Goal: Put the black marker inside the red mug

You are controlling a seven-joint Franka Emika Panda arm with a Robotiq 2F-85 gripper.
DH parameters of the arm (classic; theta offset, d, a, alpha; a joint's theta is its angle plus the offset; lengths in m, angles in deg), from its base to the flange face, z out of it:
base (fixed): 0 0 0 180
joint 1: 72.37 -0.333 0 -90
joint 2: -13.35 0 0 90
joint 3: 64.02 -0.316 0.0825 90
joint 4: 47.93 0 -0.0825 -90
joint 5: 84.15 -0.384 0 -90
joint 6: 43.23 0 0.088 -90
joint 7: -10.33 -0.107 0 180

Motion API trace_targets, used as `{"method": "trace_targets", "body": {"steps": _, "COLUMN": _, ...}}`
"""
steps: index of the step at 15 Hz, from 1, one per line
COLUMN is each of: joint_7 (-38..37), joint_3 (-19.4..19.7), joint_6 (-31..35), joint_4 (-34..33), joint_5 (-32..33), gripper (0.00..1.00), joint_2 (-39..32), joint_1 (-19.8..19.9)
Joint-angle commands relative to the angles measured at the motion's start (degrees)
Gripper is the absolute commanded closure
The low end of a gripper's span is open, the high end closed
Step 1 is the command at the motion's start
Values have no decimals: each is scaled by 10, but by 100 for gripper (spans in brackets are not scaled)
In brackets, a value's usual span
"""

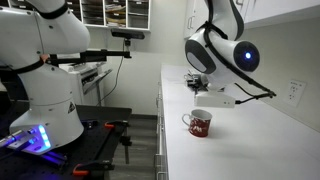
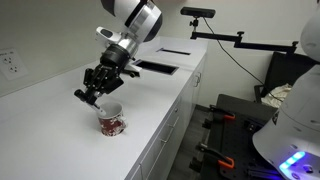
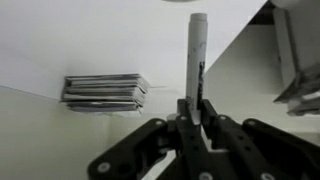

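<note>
The black marker is still above and beside the red mug's opening [image 1: 201, 114], so my gripper will lower and shift toward the mug, over its rim, next.
The red mug [image 1: 199, 123] stands upright on the white counter [image 1: 250, 140]; it also shows in an exterior view [image 2: 111, 122]. My gripper [image 3: 196, 112] is shut on the white marker [image 3: 196, 50], which sticks straight out from between the jaws. In both exterior views the gripper [image 1: 201, 86] [image 2: 92, 97] hangs above the counter, a little above and beside the mug, not touching it. The mug is not in the wrist view.
A stack of flat grey items [image 3: 105, 92] lies on the counter ahead of the gripper. A dark flat panel [image 2: 160, 67] sits at the counter's far end. The wall with an outlet [image 2: 10, 62] is close. A white robot base [image 1: 50, 80] stands beyond the counter edge.
</note>
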Motion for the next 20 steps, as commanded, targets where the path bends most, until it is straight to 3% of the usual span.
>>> {"method": "trace_targets", "body": {"steps": 1, "joint_7": 35, "joint_3": 104, "joint_6": -109, "joint_4": -17, "joint_5": -23, "gripper": 95, "joint_2": 32, "joint_1": -83}}
{"method": "trace_targets", "body": {"steps": 8, "joint_7": 59, "joint_3": 330, "joint_6": -122, "joint_4": -39, "joint_5": -92, "gripper": 95, "joint_2": 57, "joint_1": -299}}
{"method": "trace_targets", "body": {"steps": 14, "joint_7": 34, "joint_3": 420, "joint_6": -103, "joint_4": -53, "joint_5": -111, "gripper": 95, "joint_2": 47, "joint_1": -386}}
{"method": "trace_targets", "body": {"steps": 15, "joint_7": 26, "joint_3": 429, "joint_6": -97, "joint_4": -53, "joint_5": -114, "gripper": 57, "joint_2": 47, "joint_1": -394}}
{"method": "trace_targets", "body": {"steps": 16, "joint_7": 26, "joint_3": 436, "joint_6": -87, "joint_4": -51, "joint_5": -120, "gripper": 56, "joint_2": 49, "joint_1": -401}}
{"method": "trace_targets", "body": {"steps": 20, "joint_7": -16, "joint_3": 456, "joint_6": -10, "joint_4": -36, "joint_5": -146, "gripper": 27, "joint_2": 68, "joint_1": -431}}
